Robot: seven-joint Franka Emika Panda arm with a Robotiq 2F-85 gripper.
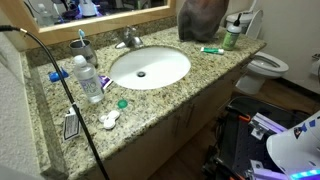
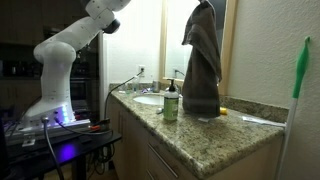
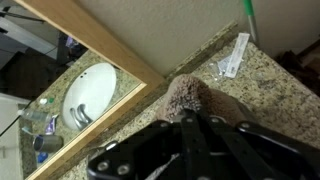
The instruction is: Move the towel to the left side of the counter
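Observation:
My gripper tilts and lowers toward the granite (image 2: 205, 121) beside the green bottle next and lets go of the towel, because the towel's top still hangs high over the counter.
The brown towel (image 2: 202, 62) hangs lifted from its top, its lower end resting on the granite counter (image 2: 200, 135) at the end by the wall. In an exterior view it shows at the top edge (image 1: 202, 18). In the wrist view my gripper (image 3: 190, 125) is shut on the towel (image 3: 190, 95), which bunches out past the fingertips. In the exterior views the gripper itself is hidden behind or above the towel.
A white sink (image 1: 150, 67) sits mid-counter with a faucet (image 1: 128, 40). A green bottle (image 2: 171, 103) stands beside the towel. A contact lens solution bottle (image 1: 88, 78), a toothbrush and small items lie at the far end. A toilet (image 1: 266, 66) stands past the counter. A toothbrush packet (image 3: 232, 56) lies by the wall.

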